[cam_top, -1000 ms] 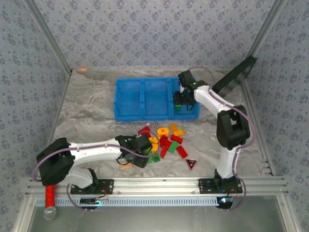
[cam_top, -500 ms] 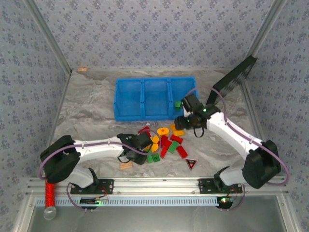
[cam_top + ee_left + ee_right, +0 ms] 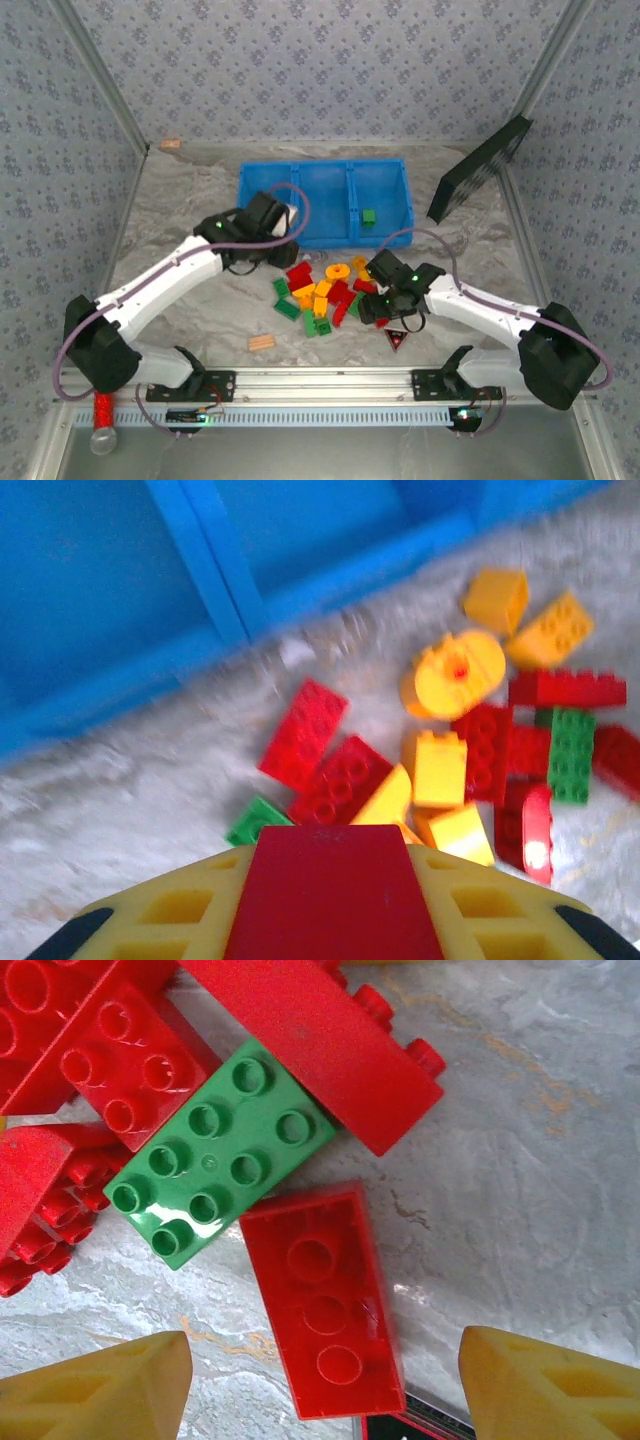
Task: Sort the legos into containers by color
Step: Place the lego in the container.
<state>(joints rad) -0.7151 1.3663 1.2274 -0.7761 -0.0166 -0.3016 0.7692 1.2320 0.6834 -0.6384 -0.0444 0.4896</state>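
My right gripper moves down around the upside-down red brick [image 3: 381, 322] [image 3: 328, 1310] next and closes on its long sides, since the brick lies just below, between the open fingers.
The legos [image 3: 325, 290] lie in a loose pile of red, green and yellow bricks in front of the blue bin's containers [image 3: 325, 178]. One green brick [image 3: 369, 216] rests in the right compartment. My left gripper [image 3: 272, 222] hovers at the bin's front left edge, shut on a red brick [image 3: 330, 890] between its yellow fingers [image 3: 150, 915]. My right gripper [image 3: 390, 300] is open and low over the pile's right side. An upside-down red brick [image 3: 325, 1310] lies between its fingertips [image 3: 100, 1390], next to a green brick [image 3: 215, 1150].
A dark triangle with a red mark [image 3: 397, 340] lies just right of the right gripper, its corner [image 3: 410, 1425] close to the upside-down brick. A tan wooden piece [image 3: 262, 342] sits near the front. A black panel [image 3: 480, 170] leans at the back right.
The left gripper shut on a red brick in the pile and carried it up toward the bin. The right gripper left a green brick in the right compartment, swung back to the pile and opened wider.
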